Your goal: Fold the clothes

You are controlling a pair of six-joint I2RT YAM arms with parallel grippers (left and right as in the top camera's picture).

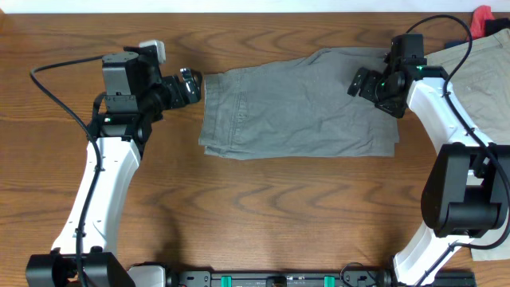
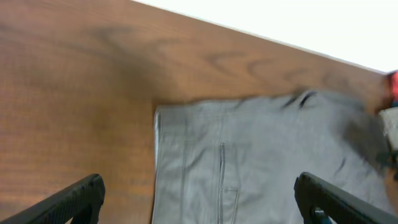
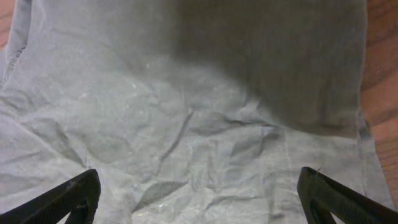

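The shorts' seamed end (image 1: 213, 112) (image 2: 175, 208) lies below the left gripper and to its right in the overhead view, so the robot will lower the gripper that way and close it there.
The mid-grey shorts (image 1: 299, 108) lie folded flat on the wooden table, stitched pocket seams showing in the left wrist view (image 2: 249, 162). My left gripper (image 1: 191, 86) hovers at the shorts' left edge, open and empty, its fingers wide apart (image 2: 199, 202). My right gripper (image 1: 362, 82) hangs over the shorts' right end, open and empty, with wrinkled grey cloth between its fingertips (image 3: 199, 199). Khaki-beige trousers (image 1: 486, 80) lie at the far right of the table.
A red object (image 1: 481, 19) sits at the table's back right corner. The right arm's elbow and forearm hang partly over the khaki cloth. Bare wood runs along the table's front and left side (image 1: 239, 207).
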